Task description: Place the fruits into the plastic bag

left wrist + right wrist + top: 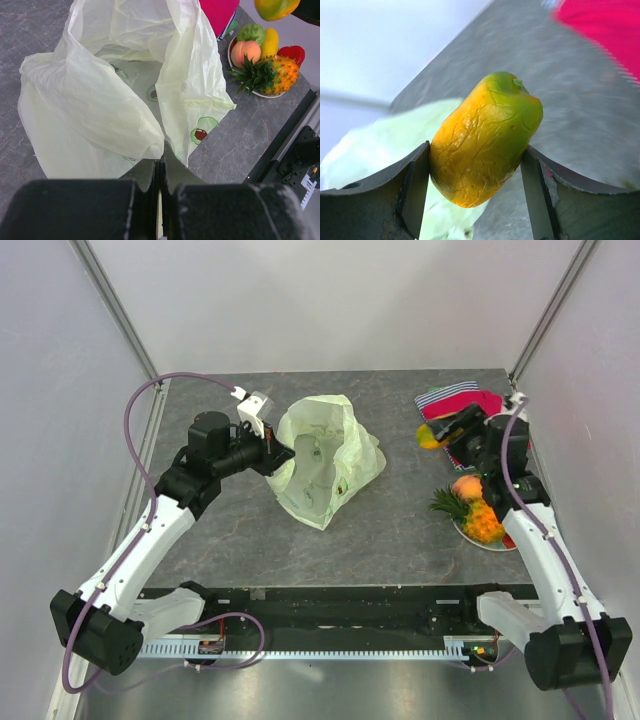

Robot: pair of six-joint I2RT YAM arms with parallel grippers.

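My right gripper goes left in the top view over the bag next, then lowers the mango inside [317, 457], since the bag stands open beside my left gripper.
The pale-green plastic bag [325, 460] stands open mid-table and fills the left wrist view [100, 105]. My left gripper [280, 452] is shut on the bag's left rim [162, 150], holding it up. My right gripper [432, 436] is shut on a yellow-green mango [482, 137], held in the air right of the bag; the mango also shows at the top right of the left wrist view [276, 7]. On the plate [470, 533] lie the pineapple [478, 517] and peach [466, 487]. The left wrist view also shows the pineapple [272, 74], peach [246, 51], a green fruit [250, 32], a yellow piece [270, 42] and a red piece [291, 53].
A folded red shirt [462, 403] on striped cloth lies at the back right, behind the right gripper. White walls close in the table at the left, right and back. A black rail [340, 600] runs along the near edge.
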